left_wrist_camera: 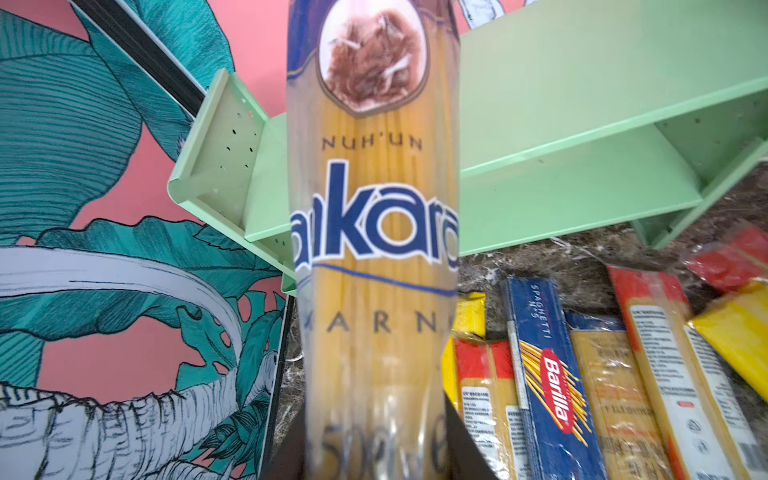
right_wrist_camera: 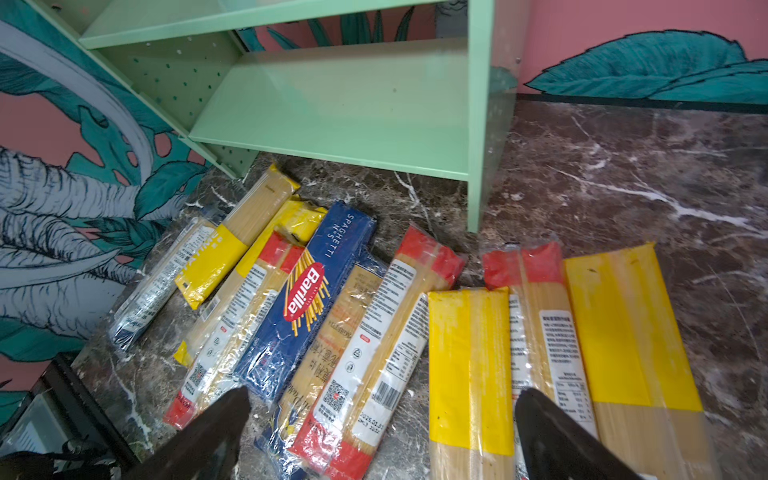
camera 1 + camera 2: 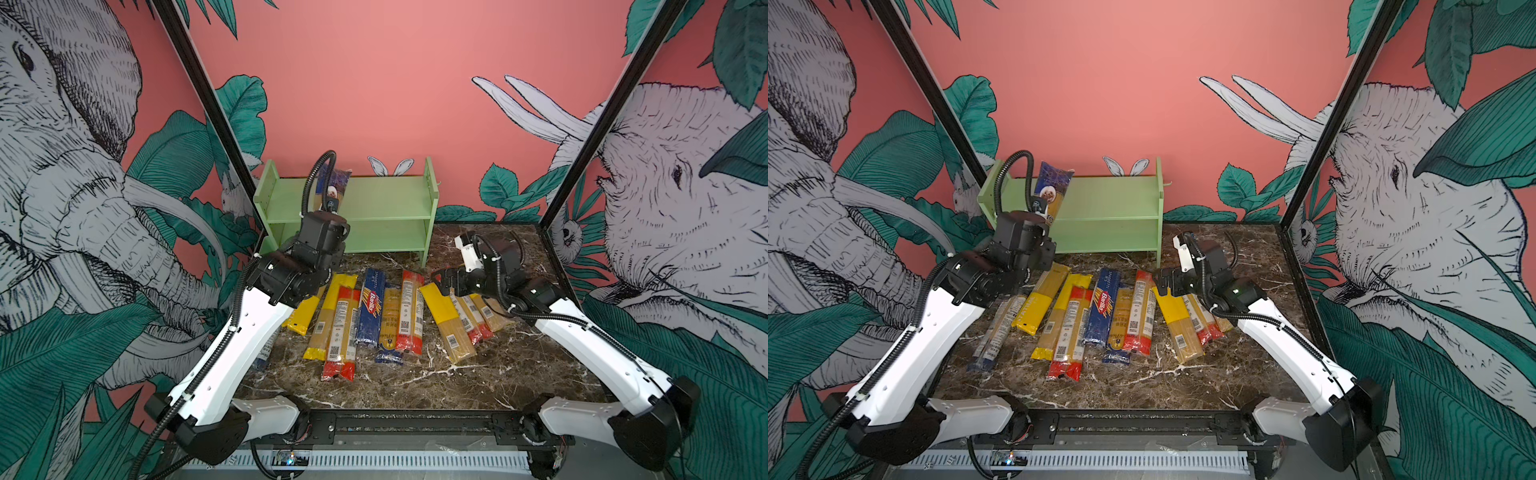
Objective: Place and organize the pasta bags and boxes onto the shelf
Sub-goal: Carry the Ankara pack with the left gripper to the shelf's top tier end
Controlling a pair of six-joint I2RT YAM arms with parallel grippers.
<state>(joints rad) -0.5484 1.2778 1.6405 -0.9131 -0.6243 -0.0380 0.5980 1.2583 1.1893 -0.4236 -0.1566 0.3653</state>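
Next, the left gripper pushes outward over the shelf's upper level beside the elephant-side end panel and releases the spaghetti bag, since that bare spot lies outward.
My left gripper is shut on the lower end of a clear Ankara spaghetti bag with a dark blue top. It holds the bag upright in front of the left part of the mint-green shelf, whose two tiers are bare. In both top views the bag rises above the left gripper. Several pasta packs lie fanned on the marble in front of the shelf, among them a blue Barilla box. My right gripper hangs open just above a yellow-ended pack at the right of the row, holding nothing.
The marble table has bare room to the right of the shelf and along the front edge. Black frame posts stand at the back corners. A thin clear pack lies beside the left arm.
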